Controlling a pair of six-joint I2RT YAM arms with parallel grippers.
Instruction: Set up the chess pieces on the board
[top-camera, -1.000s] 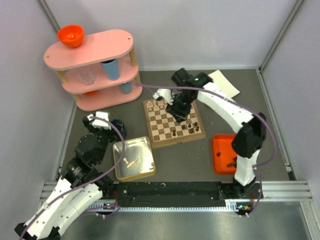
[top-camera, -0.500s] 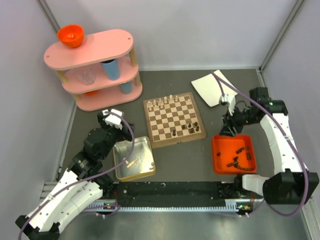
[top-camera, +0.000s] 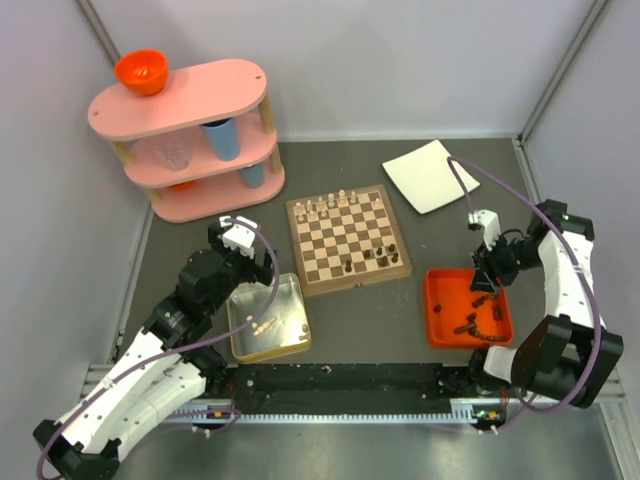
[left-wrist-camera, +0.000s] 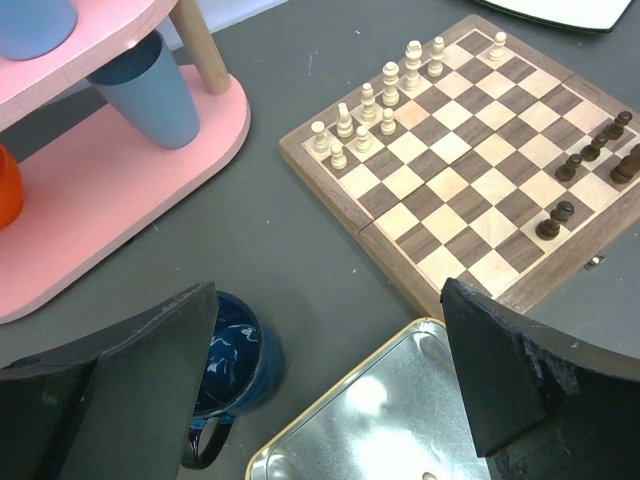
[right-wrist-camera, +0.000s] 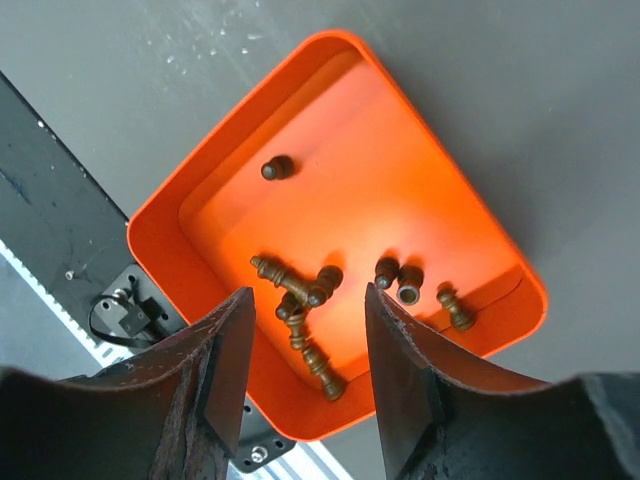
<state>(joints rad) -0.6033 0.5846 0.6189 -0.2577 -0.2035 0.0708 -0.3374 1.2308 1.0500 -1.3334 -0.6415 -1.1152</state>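
Observation:
The upright dark piece (top-camera: 472, 317) (right-wrist-camera: 325, 284) by the crossed ones is below my fingers, nearer my base. My right gripper should move down and back onto it next.
The board (top-camera: 348, 238) lies mid-table. Pale chess pieces (top-camera: 325, 207) stand along its far edge and a few dark ones (top-camera: 372, 260) near its front right corner. The left wrist view shows the same board (left-wrist-camera: 470, 190), pale pieces (left-wrist-camera: 380, 100) and dark pieces (left-wrist-camera: 590, 150). Several more dark pieces (right-wrist-camera: 305, 300) lie loose in the orange tray (right-wrist-camera: 380, 190). My right gripper (right-wrist-camera: 308, 295) hangs open above that tray (top-camera: 440, 300), with nothing between its fingers. My left gripper (left-wrist-camera: 330, 300) is wide open and empty, above the far corner of the silver tin (left-wrist-camera: 400, 400).
The tin (top-camera: 244, 345) holds a few small pale pieces (top-camera: 262, 324). A blue mug (left-wrist-camera: 235, 350) stands just behind the tin. A pink shelf unit (top-camera: 185, 130) with cups and an orange bowl (top-camera: 140, 70) fills the back left. A white sheet (top-camera: 430, 175) lies back right.
My right arm has swung from over the board to the right and now hangs over the orange tray. My left arm has reached forward and right toward the tin.

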